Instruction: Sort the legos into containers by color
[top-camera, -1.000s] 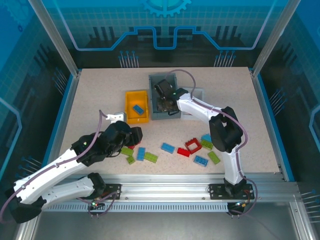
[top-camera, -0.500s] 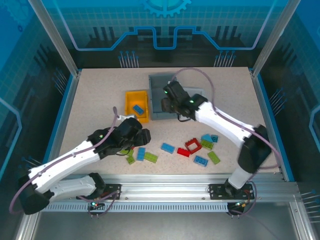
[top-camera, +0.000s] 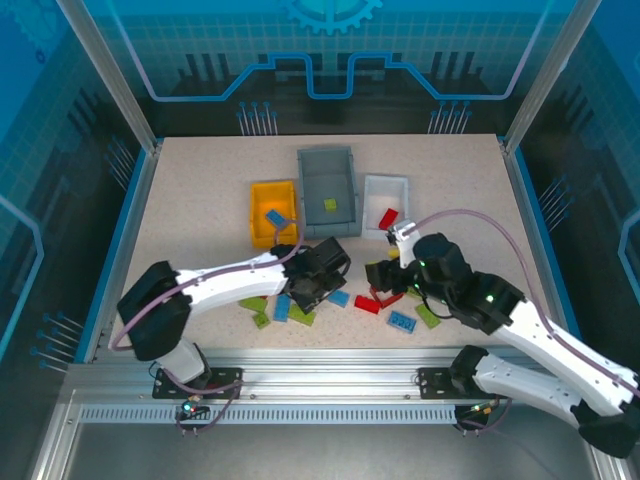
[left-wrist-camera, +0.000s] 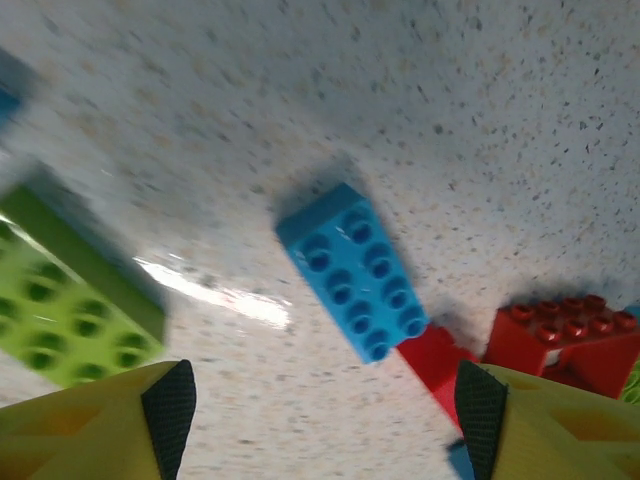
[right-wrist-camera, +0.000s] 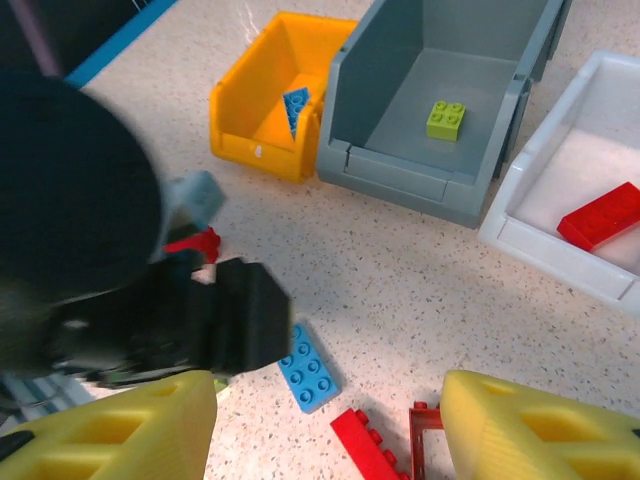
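The long sides of the blue lego, below my left gripper toward the red legos, both stand clear. My left gripper moves down around those sides next.
Three containers stand in a row at the back: a yellow bin holding a blue lego, a grey bin holding a green one, and a white bin holding a red one. My left gripper hangs open and empty just above the table, over a blue lego. My right gripper is open and empty above the red legos. In the right wrist view the same blue lego lies between its fingers.
Loose legos lie across the near half of the table: green, blue and green to the left, blue and green to the right. The two grippers are close together over the pile. Glass walls enclose the table.
My right gripper has pulled back from the grey bin to the table's middle, its jaws wider, with a green lego now lying in that bin. My left gripper has swung right over the blue lego.
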